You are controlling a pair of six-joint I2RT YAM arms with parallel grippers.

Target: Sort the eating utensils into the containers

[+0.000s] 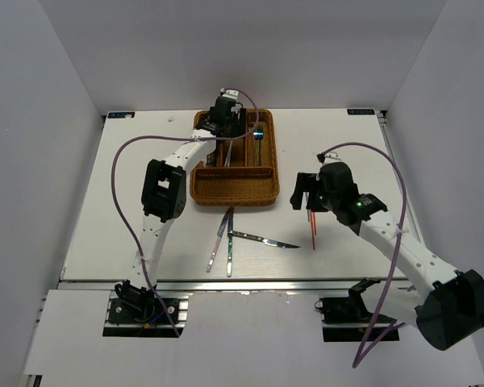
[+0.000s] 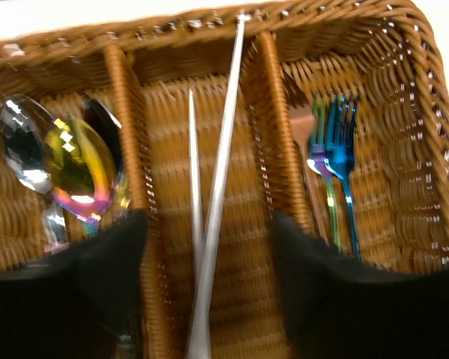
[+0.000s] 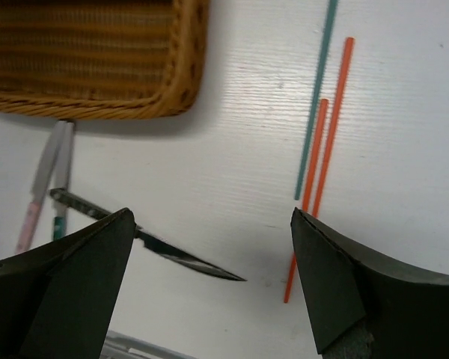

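Note:
The red chopstick's top end [image 3: 349, 45] is below, sticking out past the other red one, so my right gripper should next go down toward the right in the wrist view.
The brown wicker tray [image 1: 234, 192] lies at the table's far middle. My left gripper [image 1: 226, 121] hovers over its far end, open [image 2: 209, 217]. Two white chopsticks [image 2: 218, 179] lie loose in the middle slot between the spread fingers. Spoons [image 2: 78, 168] fill the left slot and forks [image 2: 337, 149] the right one. To the right of the tray my right gripper [image 1: 306, 197] hangs open [image 3: 209, 217] over the table. Two red chopsticks [image 3: 333, 127] and a green one [image 3: 316, 97] lie beneath it, and a knife [image 3: 187, 262] lies to its left.
Two pale-handled utensils [image 1: 223, 242] lie side by side in front of the tray, next to the knife [image 1: 262, 239]. The red chopsticks [image 1: 313, 230] point toward the table's near edge. White walls enclose the table on three sides.

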